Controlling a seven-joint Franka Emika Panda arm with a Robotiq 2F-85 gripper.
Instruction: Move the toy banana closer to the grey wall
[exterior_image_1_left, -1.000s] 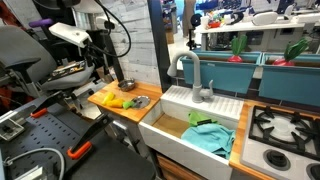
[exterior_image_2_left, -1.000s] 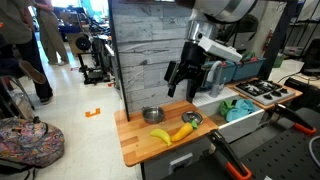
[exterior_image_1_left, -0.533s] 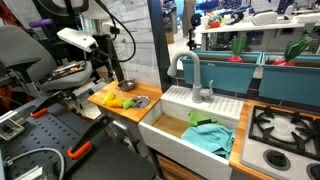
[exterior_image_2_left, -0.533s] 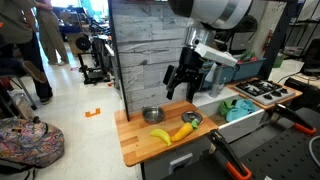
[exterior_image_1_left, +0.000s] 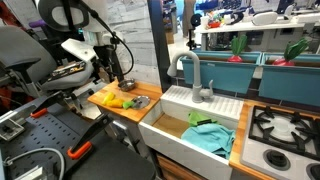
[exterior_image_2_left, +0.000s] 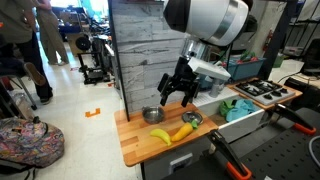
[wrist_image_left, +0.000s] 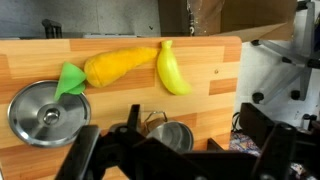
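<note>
The robot's gripper will move down and toward the top of the wrist view, with a finger on either side of the toy banana's thick body (exterior_image_2_left: 162, 134) (wrist_image_left: 174, 75), because the counter is bare on both sides of it, clear of the carrot.
The toy banana (wrist_image_left: 172, 70) lies on the wooden counter (wrist_image_left: 215, 110) beside an orange toy carrot with a green top (wrist_image_left: 115, 65). It also shows in both exterior views (exterior_image_2_left: 159, 136) (exterior_image_1_left: 112, 101). The grey wall (exterior_image_2_left: 150, 45) of pale planks stands upright along the counter's back edge and also shows in an exterior view (exterior_image_1_left: 135, 40). My gripper (exterior_image_2_left: 173, 93) hangs open and empty above the counter, near the wall, touching nothing. In the wrist view its dark fingers (wrist_image_left: 180, 160) frame the bottom of the picture.
A silver bowl (wrist_image_left: 40, 112) sits near the wall (exterior_image_2_left: 151, 115). A metal pot lid lies flat on the counter (exterior_image_2_left: 191, 119). A white sink (exterior_image_1_left: 190, 125) with a blue cloth and a tap adjoins the counter. A stove (exterior_image_1_left: 285, 135) lies beyond it.
My arm has moved along the wall and come lower over the counter, toward the toys. The banana and the other objects have not moved.
</note>
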